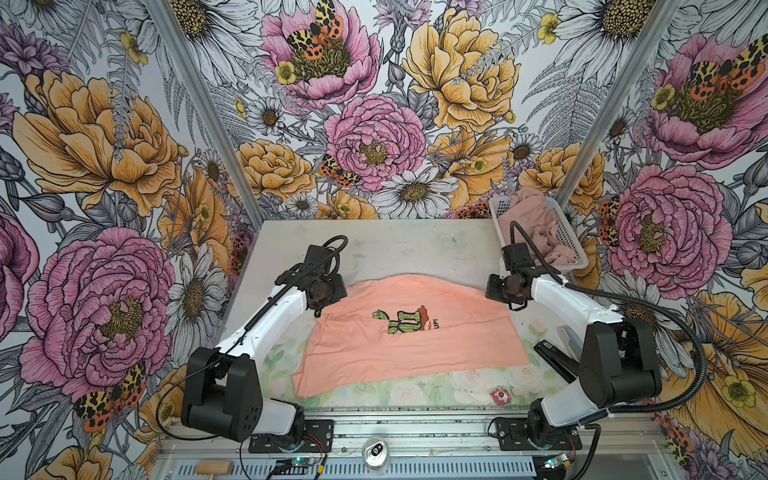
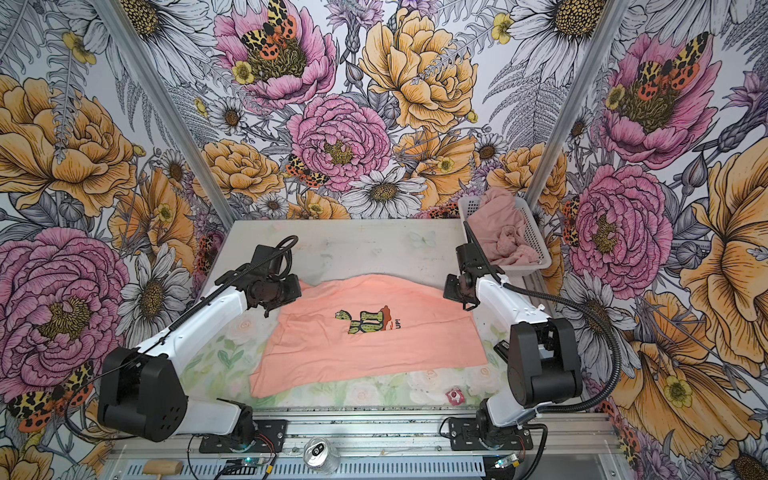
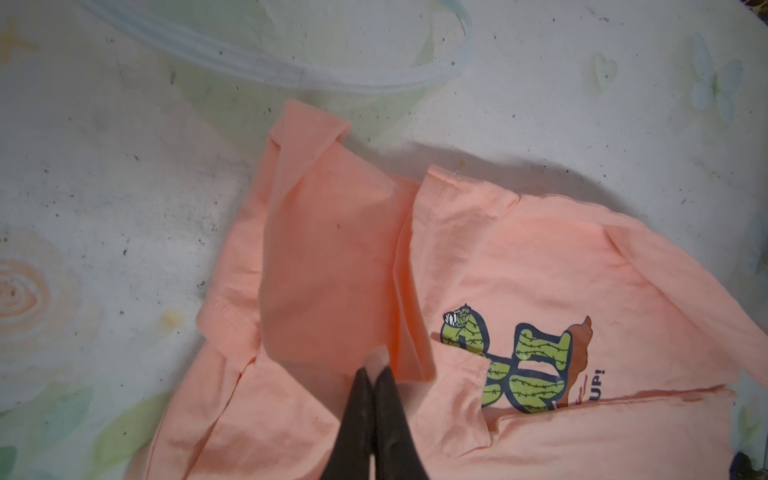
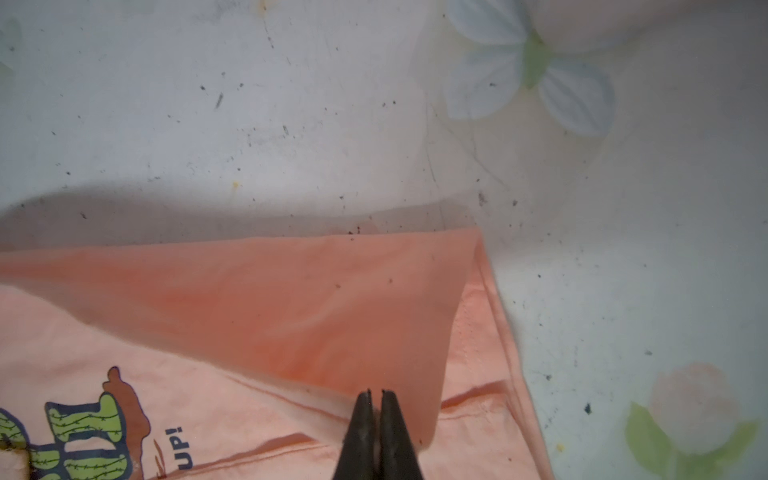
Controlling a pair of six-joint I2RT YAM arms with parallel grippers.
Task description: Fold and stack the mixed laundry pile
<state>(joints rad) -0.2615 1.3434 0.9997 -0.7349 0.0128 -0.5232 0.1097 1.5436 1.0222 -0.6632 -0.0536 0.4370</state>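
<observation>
The corner of the T-shirt's near layer (image 1: 510, 316) (image 4: 497, 404) is below and back of my right gripper. My right gripper will move back and down next and release the fold there.
The peach-orange T-shirt (image 1: 415, 353) (image 2: 374, 357) lies spread on the table, its green-brown graphic (image 1: 401, 322) facing up. My left gripper (image 1: 330, 296) (image 2: 286, 293) is at the shirt's far left corner. In the left wrist view it (image 3: 375, 370) is shut on a raised flap of the T-shirt (image 3: 332, 270). My right gripper (image 1: 500, 291) (image 2: 455, 291) is at the far right corner. In the right wrist view it (image 4: 376, 392) is shut on a lifted fold of the T-shirt (image 4: 311, 307). The dusty-pink garment (image 1: 528, 224) (image 2: 498, 226) lies bunched in the basket.
The white perforated basket (image 1: 571, 239) (image 2: 536, 239) stands at the table's back right corner. A black stapler-like object (image 1: 552, 357) and a small red item (image 1: 498, 395) lie near the right arm's base. A can (image 1: 376, 453) and a wooden mallet (image 1: 214, 467) sit on the front rail.
</observation>
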